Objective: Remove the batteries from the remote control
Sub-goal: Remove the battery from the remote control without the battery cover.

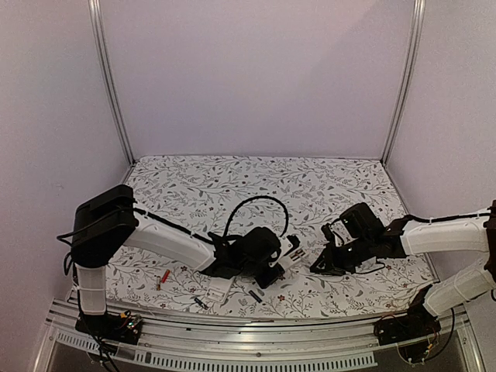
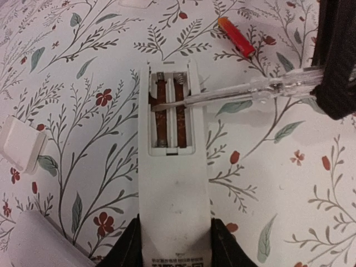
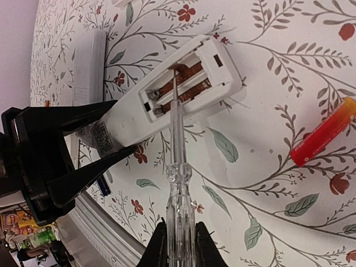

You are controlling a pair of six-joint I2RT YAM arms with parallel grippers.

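Note:
I will next lift my right gripper away from the remote, past the loose red-orange battery, and then lower the tool onto the floral table, where space lies clear (image 1: 335, 215).
The white remote control (image 2: 173, 189) lies back-up on the floral table with its battery compartment open. Two empty slots with a brownish floor (image 2: 169, 114) lie inside it, side by side. My left gripper (image 2: 173, 247) is shut on the remote's near end. My right gripper (image 3: 179, 247) is shut on a clear-handled, pen-like tool (image 3: 178, 183). The tool's metal tip (image 2: 167, 104) reaches into the compartment across the slots. A loose red-orange battery (image 2: 236, 38) lies on the table beyond the remote; it also shows in the right wrist view (image 3: 324, 139). From above, both grippers meet at the remote (image 1: 288, 252).
A white cover piece (image 2: 22, 142) and a second white remote (image 2: 44, 245) lie left of the held one. Another red battery (image 1: 163, 276) and two dark ones (image 1: 255, 296) lie near the front rail (image 1: 232, 325). A black cable (image 1: 256, 203) loops above the left arm.

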